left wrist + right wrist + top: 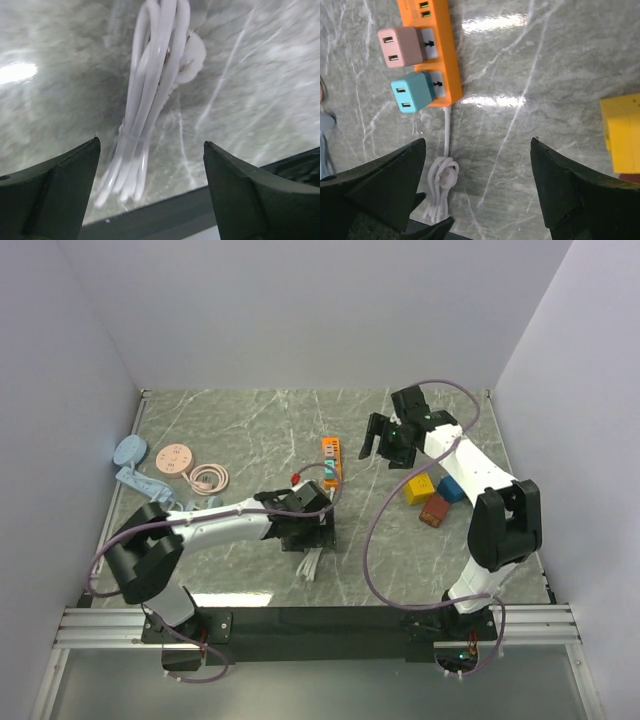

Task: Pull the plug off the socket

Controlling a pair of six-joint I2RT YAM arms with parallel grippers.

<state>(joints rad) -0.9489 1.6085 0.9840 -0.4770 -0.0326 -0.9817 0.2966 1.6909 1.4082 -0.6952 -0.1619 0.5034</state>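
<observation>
The teal plug [330,468] [412,92] is below my right gripper and to its left in the top view, so I should move that gripper across and down onto the plug.
An orange power strip [332,458] lies mid-table; in the right wrist view [440,45] a pink plug [397,46] and a teal plug [412,92] sit in its sockets. Its white cord ends in a tied bundle [311,562] nearer the front edge, also seen in the right wrist view [440,187]. My left gripper [308,540] is open and empty just above that bundle [150,100], its fingertips [65,185] apart on either side. My right gripper [383,448] is open and empty, right of the strip, hovering over bare table [477,150].
Yellow [419,489], blue [451,489] and red-brown [433,511] blocks lie at the right; the yellow one shows in the right wrist view [622,132]. A pink disc [173,458], a coiled pink cable [208,478] and pale blue items [132,452] lie at the left.
</observation>
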